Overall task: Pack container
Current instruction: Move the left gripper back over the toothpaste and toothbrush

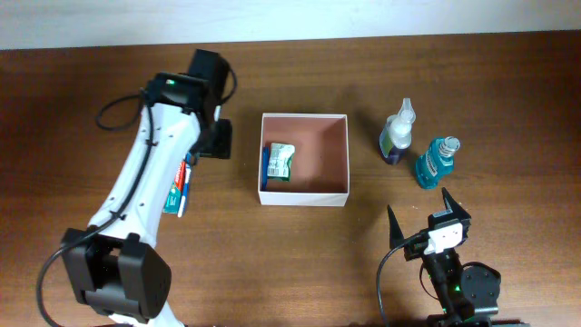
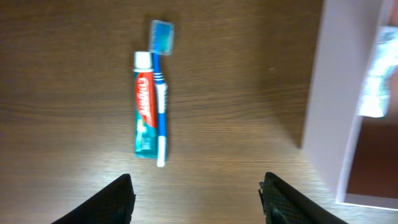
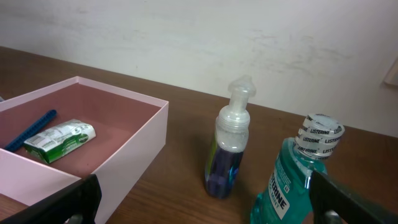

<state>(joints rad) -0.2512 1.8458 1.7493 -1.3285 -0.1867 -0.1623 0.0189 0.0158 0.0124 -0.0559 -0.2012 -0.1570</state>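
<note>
My left gripper needs to move down and to the left in the overhead view onto the toothbrush's handle (image 1: 186,184) (image 2: 161,114) next, as its open fingers are above bare wood.
The container (image 1: 304,195) is a square white box with a pinkish-brown floor, at the table's middle. A green packet (image 1: 281,161) and a blue stick-like item (image 1: 265,163) lie inside by its left wall. A red-and-teal toothpaste tube (image 2: 144,106) and a blue toothbrush (image 2: 160,93) lie side by side on the wood to the left of the box. My left gripper (image 2: 196,200) hovers open over bare table between them and the container wall (image 2: 329,93), holding nothing. My right gripper (image 3: 205,211) stands open near the front, facing the bottles, nothing between its fingers.
A clear pump bottle of purple liquid (image 1: 397,136) and a teal mouthwash bottle (image 1: 436,162) stand upright to the right of the box. The left arm (image 1: 145,173) stretches from the front left corner over the toothpaste. A pale wall runs along the table's far edge.
</note>
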